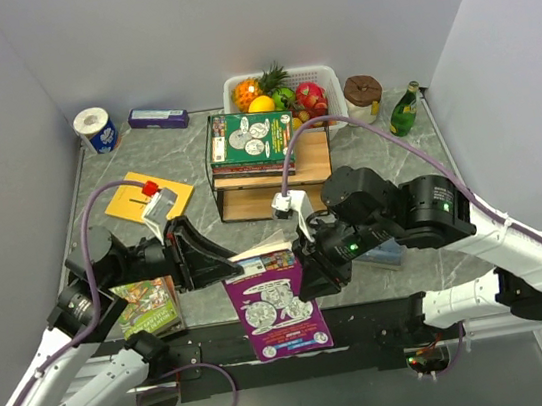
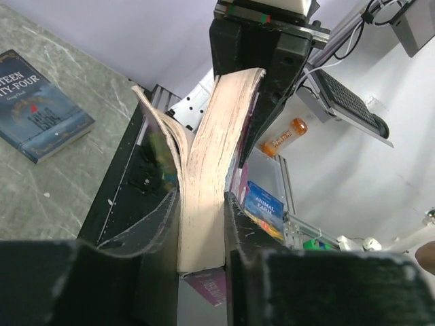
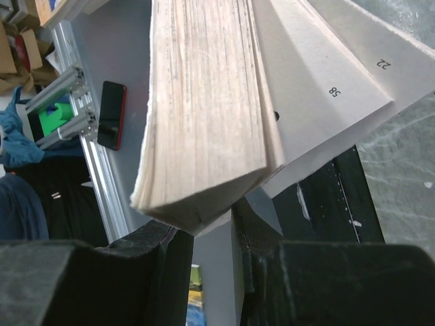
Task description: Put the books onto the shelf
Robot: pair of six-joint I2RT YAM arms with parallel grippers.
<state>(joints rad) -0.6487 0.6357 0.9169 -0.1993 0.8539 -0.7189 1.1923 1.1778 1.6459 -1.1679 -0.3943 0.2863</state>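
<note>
I will move my left gripper with the purple book [image 1: 276,308] outward onto the green book atop the shelf and release it, since that cover is flat and clear.
A purple book [image 1: 276,308] hangs in the air over the table's near edge, held at both ends, its pages fanning and its cover drooping. My left gripper [image 1: 227,263] is shut on its page block [image 2: 204,190], with a finger [image 2: 160,224] pressed on each side. My right gripper [image 1: 304,259] is shut on the opposite end, the book's corner [image 3: 204,102] sitting between its fingers [image 3: 166,238]. The shelf [image 1: 311,162] stands mid-table with a green book [image 1: 250,137] and others stacked on its top board. On the table lie a yellow book [image 1: 149,195], a green book [image 1: 149,306] and a dark blue book [image 2: 41,109].
A white fruit basket [image 1: 326,74] stands behind the shelf. Along the back are a toilet roll [image 1: 94,129], a slim purple box [image 1: 158,118], a brown jar [image 1: 362,94] and a green bottle [image 1: 402,109]. Grey walls close in the left and right sides.
</note>
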